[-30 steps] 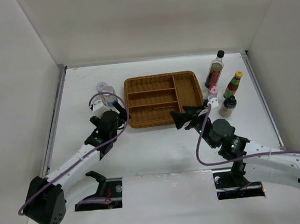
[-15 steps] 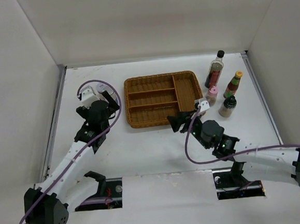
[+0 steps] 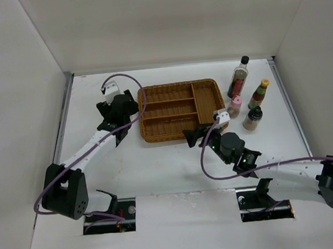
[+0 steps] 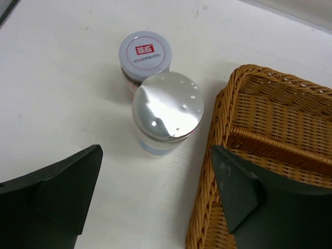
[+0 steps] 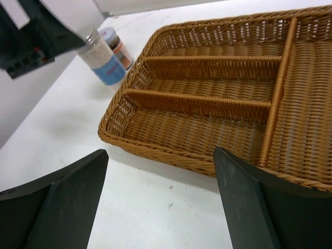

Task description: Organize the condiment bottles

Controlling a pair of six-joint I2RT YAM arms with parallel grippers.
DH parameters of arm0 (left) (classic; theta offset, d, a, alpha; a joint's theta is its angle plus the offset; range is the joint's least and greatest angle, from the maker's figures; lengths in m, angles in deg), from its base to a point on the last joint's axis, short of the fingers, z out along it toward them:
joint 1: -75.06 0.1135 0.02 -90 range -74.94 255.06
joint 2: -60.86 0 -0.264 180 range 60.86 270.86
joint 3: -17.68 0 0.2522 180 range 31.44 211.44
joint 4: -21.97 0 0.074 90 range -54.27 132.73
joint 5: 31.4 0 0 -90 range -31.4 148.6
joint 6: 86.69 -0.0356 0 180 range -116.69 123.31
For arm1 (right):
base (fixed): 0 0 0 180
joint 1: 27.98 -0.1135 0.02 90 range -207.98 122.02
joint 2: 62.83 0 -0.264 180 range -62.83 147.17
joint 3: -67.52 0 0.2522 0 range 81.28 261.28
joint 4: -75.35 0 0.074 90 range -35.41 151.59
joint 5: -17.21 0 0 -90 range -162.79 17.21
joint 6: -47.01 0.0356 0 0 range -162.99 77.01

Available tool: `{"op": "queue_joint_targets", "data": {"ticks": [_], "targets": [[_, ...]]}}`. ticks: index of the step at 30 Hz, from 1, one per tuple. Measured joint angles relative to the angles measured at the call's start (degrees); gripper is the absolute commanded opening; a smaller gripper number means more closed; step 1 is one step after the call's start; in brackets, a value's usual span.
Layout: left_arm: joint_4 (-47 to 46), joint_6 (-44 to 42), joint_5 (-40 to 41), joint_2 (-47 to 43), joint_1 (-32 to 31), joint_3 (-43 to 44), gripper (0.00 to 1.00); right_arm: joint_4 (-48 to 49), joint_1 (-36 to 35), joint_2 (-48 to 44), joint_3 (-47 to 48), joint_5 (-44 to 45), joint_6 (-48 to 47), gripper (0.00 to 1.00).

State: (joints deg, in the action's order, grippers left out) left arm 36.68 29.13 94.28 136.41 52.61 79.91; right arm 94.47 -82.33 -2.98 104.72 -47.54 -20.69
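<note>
I should move the open fingers of my left gripper outward and down around the jar's silver lid [image 4: 167,106] and close them on the jar, because the silver-lidded jar stands below and outward of my left gripper.
In the left wrist view a silver-lidded, blue-labelled jar [image 4: 167,114] stands on the white table, touching a white-lidded jar [image 4: 144,56] behind it, just left of the wicker tray [image 4: 270,129]. My left gripper [image 4: 155,192] is open and empty above and short of the silver-lidded jar. In the top view the left gripper [image 3: 119,108] hides both jars. Right of the tray stand the tall clear black-capped bottle [image 3: 239,77], red yellow-capped bottle [image 3: 259,94], pink-capped shaker [image 3: 235,105] and dark-capped shaker [image 3: 252,118]. My right gripper [image 3: 195,136] is open and empty at the tray's near edge.
The brown wicker tray [image 3: 178,88] has three long slots and one wide side compartment, all holding nothing. The right wrist view shows its near rim [image 5: 171,150] and both jars [image 5: 104,57] past its far left corner. White walls enclose the table.
My left gripper has swung away from the near-left to above the two jars. My right gripper has come down at the tray's near edge. No bottle has moved.
</note>
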Motion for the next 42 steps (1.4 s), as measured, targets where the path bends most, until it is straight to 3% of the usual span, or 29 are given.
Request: {"op": "queue_joint_targets", "data": {"ticks": [12, 14, 19, 21, 25, 33, 42], "targets": [[-5.55, -3.23, -0.2, 11.28, 2.27, 5.55, 0.83, 0.46, 0.55, 2.47, 0.0, -1.73, 0.02, 0.91], [-6.21, -3.5, -0.22, 13.16, 2.71, 6.47, 0.76, 0.57, 0.94, 2.47, 0.0, -1.75, 0.02, 0.91], [-7.72, -4.55, -0.07, 15.65, 2.99, 7.89, 0.46, 0.66, 1.44, 3.02, 0.02, -1.75, 0.04, 0.91], [-7.74, -4.68, 0.17, 15.63, 2.89, 7.87, 0.4, 0.57, 1.44, 3.5, 0.02, -1.75, 0.02, 0.91], [-6.99, -4.98, 1.31, 14.03, 1.97, 7.69, 0.37, 0.79, 1.66, 3.54, 0.02, -1.79, 0.2, 0.91], [-9.81, -6.27, 3.23, 2.75, -4.24, 8.28, 0.36, 0.96, 3.04, 3.5, 0.0, -1.84, 0.85, 0.91], [-12.31, -6.56, 0.96, 9.68, -8.13, 15.02, 0.36, 1.01, 4.2, 1.77, -0.04, -1.9, 1.66, 0.91]]}}
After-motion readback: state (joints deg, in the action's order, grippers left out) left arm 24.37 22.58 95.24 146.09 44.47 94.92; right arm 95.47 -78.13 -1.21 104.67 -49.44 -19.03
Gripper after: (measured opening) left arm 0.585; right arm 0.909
